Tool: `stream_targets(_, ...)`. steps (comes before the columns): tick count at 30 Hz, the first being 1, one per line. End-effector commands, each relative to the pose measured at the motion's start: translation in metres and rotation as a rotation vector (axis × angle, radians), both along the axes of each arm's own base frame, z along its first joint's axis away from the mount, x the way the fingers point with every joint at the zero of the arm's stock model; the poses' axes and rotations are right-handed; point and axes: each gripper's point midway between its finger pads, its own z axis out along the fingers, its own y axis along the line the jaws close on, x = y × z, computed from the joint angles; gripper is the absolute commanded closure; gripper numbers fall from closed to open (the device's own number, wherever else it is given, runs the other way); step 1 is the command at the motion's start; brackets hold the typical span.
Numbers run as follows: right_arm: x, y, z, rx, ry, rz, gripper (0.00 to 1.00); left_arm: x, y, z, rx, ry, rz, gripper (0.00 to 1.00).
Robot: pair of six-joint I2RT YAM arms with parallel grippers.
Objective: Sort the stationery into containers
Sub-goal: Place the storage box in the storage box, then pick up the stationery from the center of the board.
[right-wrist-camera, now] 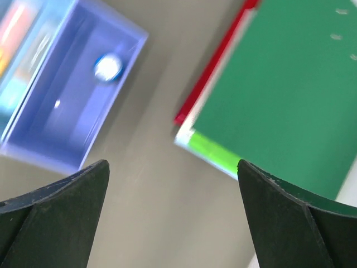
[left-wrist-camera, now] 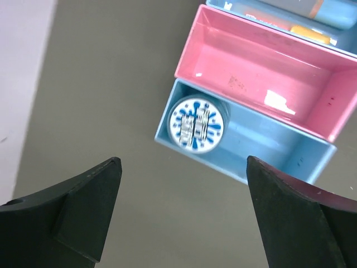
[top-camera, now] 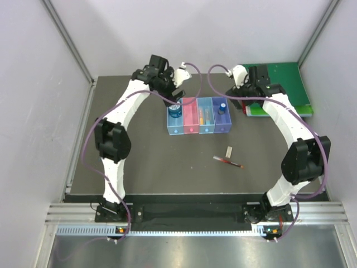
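I'll next turn my right gripper, move it back past the purple tray and lower it onto the white eraser (top-camera: 228,151), since that is below it, nearer my base.
Four trays stand in a row: blue (top-camera: 174,127), pink (top-camera: 189,124), light blue (top-camera: 206,127) and purple (top-camera: 222,124). The round blue-white tub (left-wrist-camera: 198,124) lies in the blue tray (left-wrist-camera: 279,151). The pink tray (left-wrist-camera: 262,72) looks empty. The light blue tray (left-wrist-camera: 334,17) holds orange-marked items. The blue-capped bottle (right-wrist-camera: 107,67) stands in the purple tray (right-wrist-camera: 56,128). The red pen (top-camera: 227,162) and the white eraser (top-camera: 228,151) lie on the table. My left gripper (left-wrist-camera: 183,164) is open and empty above the blue tray's far end. My right gripper (right-wrist-camera: 172,163) is open and empty between the purple tray and the binder.
The large green binder (top-camera: 281,84) lies at the back right, with its red edge and light green spine in the right wrist view (right-wrist-camera: 290,84). Grey walls close in the dark table (top-camera: 145,162) on three sides.
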Motion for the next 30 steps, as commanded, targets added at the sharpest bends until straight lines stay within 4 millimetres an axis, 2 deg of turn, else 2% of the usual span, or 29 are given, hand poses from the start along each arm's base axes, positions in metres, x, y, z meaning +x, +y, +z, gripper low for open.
stream_targets(1, -0.033, 0.016, 0.005, -0.041, 0.036, 0.287, 0.02, -0.011, 0.009, 0.065, -0.057, -0.156, 0.053, 0.01)
stream_targets(2, -0.043, 0.016, -0.003, -0.069, 0.079, 0.344, 0.03, -0.014, 0.015, 0.074, -0.054, -0.178, 0.073, 0.01)
stream_targets(4, -0.055, 0.021, -0.013, -0.081, 0.129, 0.415, 0.02, -0.019, 0.022, 0.071, -0.037, -0.176, 0.093, 0.01)
stream_targets(5, -0.067, 0.021, -0.021, -0.108, 0.18, 0.481, 0.02, -0.021, 0.027, 0.078, -0.031, -0.196, 0.114, 0.01)
stream_targets(6, -0.073, 0.026, -0.024, -0.113, 0.196, 0.52, 0.02, -0.023, 0.03, 0.075, -0.021, -0.193, 0.126, 0.01)
stream_targets(10, -0.104, 0.03, -0.048, -0.164, 0.289, 0.653, 0.0, -0.025, 0.048, 0.085, -0.003, -0.231, 0.184, 0.01)
stream_targets(13, -0.126, 0.036, -0.063, -0.239, 0.3, 0.773, 0.0, -0.028, 0.06, 0.1, -0.004, -0.287, 0.229, 0.01)
stream_targets(14, -0.13, 0.044, -0.066, -0.287, 0.276, 0.852, 0.0, -0.026, 0.062, 0.099, -0.005, -0.303, 0.241, 0.01)
stream_targets(15, -0.142, 0.041, -0.076, -0.324, 0.289, 0.887, 0.0, -0.025, 0.067, 0.102, 0.002, -0.322, 0.262, 0.01)
stream_targets(17, -0.149, 0.048, -0.083, -0.394, 0.257, 0.994, 0.0, -0.027, 0.07, 0.108, -0.005, -0.352, 0.279, 0.01)
stream_targets(18, -0.158, 0.045, -0.09, -0.42, 0.267, 1.026, 0.0, -0.028, 0.071, 0.11, -0.006, -0.356, 0.284, 0.01)
stream_targets(22, -0.163, 0.05, -0.102, -0.49, 0.255, 1.156, 0.0, -0.031, 0.072, 0.11, -0.014, -0.346, 0.3, 0.01)
stream_targets(25, -0.156, 0.051, -0.115, -0.544, 0.248, 1.228, 0.0, -0.032, 0.072, 0.11, -0.028, -0.337, 0.309, 0.01)
stream_targets(30, -0.132, 0.058, -0.138, -0.621, 0.215, 1.317, 0.02, -0.036, 0.072, 0.105, -0.034, -0.317, 0.322, 0.01)
